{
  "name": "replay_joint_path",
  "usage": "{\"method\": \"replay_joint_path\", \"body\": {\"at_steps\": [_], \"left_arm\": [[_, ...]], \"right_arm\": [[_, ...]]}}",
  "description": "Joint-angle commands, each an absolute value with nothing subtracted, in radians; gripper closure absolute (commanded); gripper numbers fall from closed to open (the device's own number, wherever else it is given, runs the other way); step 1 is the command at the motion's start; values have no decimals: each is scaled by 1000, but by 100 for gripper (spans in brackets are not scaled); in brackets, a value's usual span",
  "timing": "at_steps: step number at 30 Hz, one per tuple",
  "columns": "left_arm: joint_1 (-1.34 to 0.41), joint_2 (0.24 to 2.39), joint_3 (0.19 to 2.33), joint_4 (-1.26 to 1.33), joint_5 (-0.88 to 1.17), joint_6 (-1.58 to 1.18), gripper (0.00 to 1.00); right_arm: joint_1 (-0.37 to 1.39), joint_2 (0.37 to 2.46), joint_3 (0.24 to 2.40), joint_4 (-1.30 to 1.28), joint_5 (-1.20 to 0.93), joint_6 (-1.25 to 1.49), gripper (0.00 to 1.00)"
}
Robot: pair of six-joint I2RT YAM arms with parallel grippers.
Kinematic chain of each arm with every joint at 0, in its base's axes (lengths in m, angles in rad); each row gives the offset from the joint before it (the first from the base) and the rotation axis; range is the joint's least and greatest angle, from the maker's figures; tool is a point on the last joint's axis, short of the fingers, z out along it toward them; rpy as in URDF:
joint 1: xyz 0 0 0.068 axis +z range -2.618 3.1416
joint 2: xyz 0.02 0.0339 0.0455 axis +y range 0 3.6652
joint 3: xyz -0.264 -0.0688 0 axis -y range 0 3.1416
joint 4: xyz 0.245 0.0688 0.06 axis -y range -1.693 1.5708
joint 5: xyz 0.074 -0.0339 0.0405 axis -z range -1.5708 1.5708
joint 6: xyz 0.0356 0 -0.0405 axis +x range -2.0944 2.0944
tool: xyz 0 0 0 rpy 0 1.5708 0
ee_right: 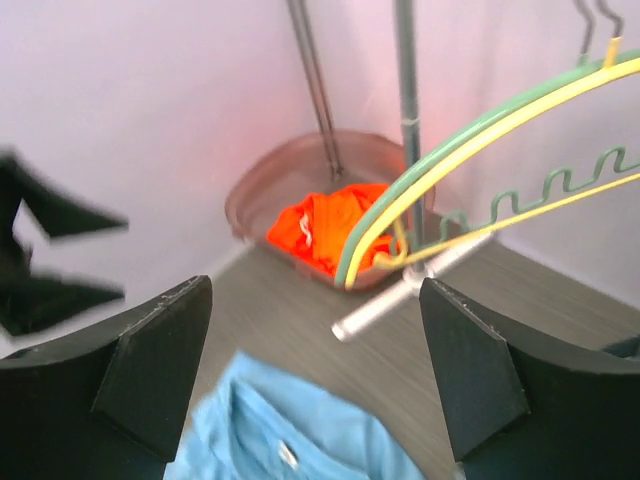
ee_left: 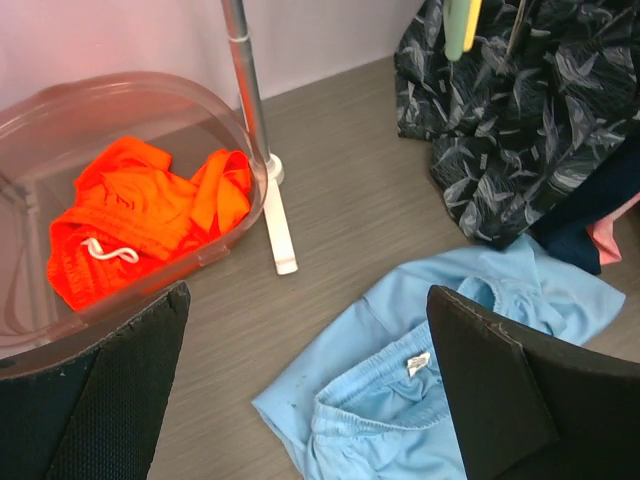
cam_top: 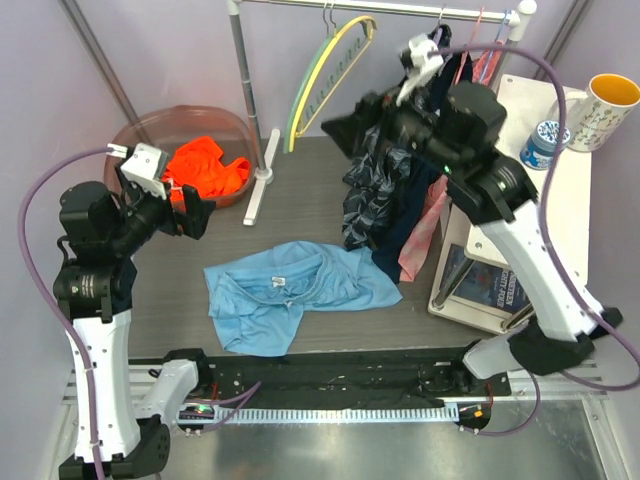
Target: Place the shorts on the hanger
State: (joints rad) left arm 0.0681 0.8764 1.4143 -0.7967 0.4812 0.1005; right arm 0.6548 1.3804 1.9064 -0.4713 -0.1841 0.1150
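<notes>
The yellow hanger's sloping arm [cam_top: 318, 70] [ee_right: 500, 131] is outward and to the left in the top view. My right gripper will reach there next and turn its fingers across it.
The light blue shorts [cam_top: 290, 290] lie spread flat on the grey table, waistband and white tag up; they also show in the left wrist view [ee_left: 440, 380] and the right wrist view [ee_right: 290, 440]. The yellow hanger [cam_top: 335, 70] hangs on the rail beside a pale green one, and shows in the right wrist view [ee_right: 470, 150]. My left gripper [cam_top: 200, 212] is open and empty, held above the table left of the shorts. My right gripper [cam_top: 345, 128] is open and empty, held high near the hangers.
A clear tub [cam_top: 140, 140] holds an orange garment [cam_top: 205, 165] at the back left. The rack's pole and foot [cam_top: 258, 185] stand beside it. Dark patterned clothes [cam_top: 375, 190] hang at the right. A side shelf [cam_top: 560, 200] carries a mug and a can.
</notes>
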Motion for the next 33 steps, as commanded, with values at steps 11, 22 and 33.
{"method": "replay_joint_path", "body": {"at_steps": [11,22,33], "left_arm": [[75,787,1338,-562,471,-112,0],[74,769,1305,-523,466,-127,0],[74,761,1258,-472,460,-152,0]], "right_arm": [[443,1864,2338,-215,-199,796,36],[437,1967,2398,-202,-141,827,46],[462,1985,2375,-224,-77,827,57]]}}
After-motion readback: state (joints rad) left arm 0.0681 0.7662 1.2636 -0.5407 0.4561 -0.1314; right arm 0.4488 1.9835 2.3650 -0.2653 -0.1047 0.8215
